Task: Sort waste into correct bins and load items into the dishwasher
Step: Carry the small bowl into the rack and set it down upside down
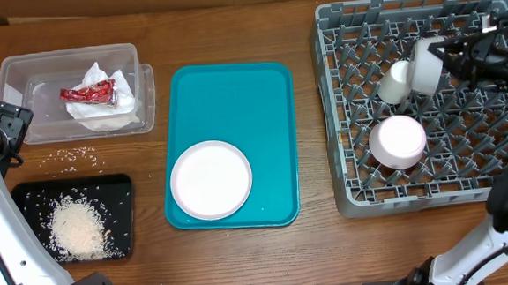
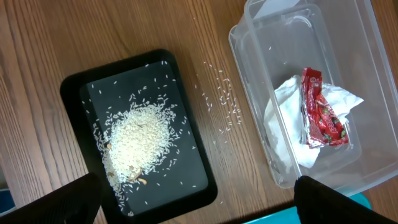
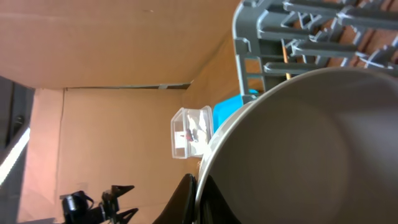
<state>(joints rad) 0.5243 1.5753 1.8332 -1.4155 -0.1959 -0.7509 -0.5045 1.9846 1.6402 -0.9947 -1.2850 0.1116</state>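
Observation:
The dish rack's wires beside the small white bowl are empty, so my right gripper will lower, draw back and release the held white bowl's rim over them next.
My right gripper (image 1: 450,57) is shut on the rim of the white bowl (image 1: 426,64) and holds it tilted over the grey dish rack (image 1: 347,110); the pinch shows in the right wrist view (image 3: 200,199), where the bowl (image 3: 311,143) fills much of the frame. A small white cup (image 1: 394,81) lies in the rack beside a small white bowl (image 1: 398,141), bottom up. The white plate (image 1: 210,179) sits on the teal tray (image 1: 233,91). The clear tub (image 2: 273,81) holds a napkin (image 2: 283,124) and the red wrapper (image 2: 320,112). Rice (image 2: 137,134) lies in the black tray (image 2: 186,155). My left gripper (image 2: 199,202) is open and empty above them.
Loose rice grains (image 2: 221,99) lie on the wooden table between the black tray and the tub; they also show in the overhead view (image 1: 76,154). A cardboard wall (image 3: 112,43) stands behind the table.

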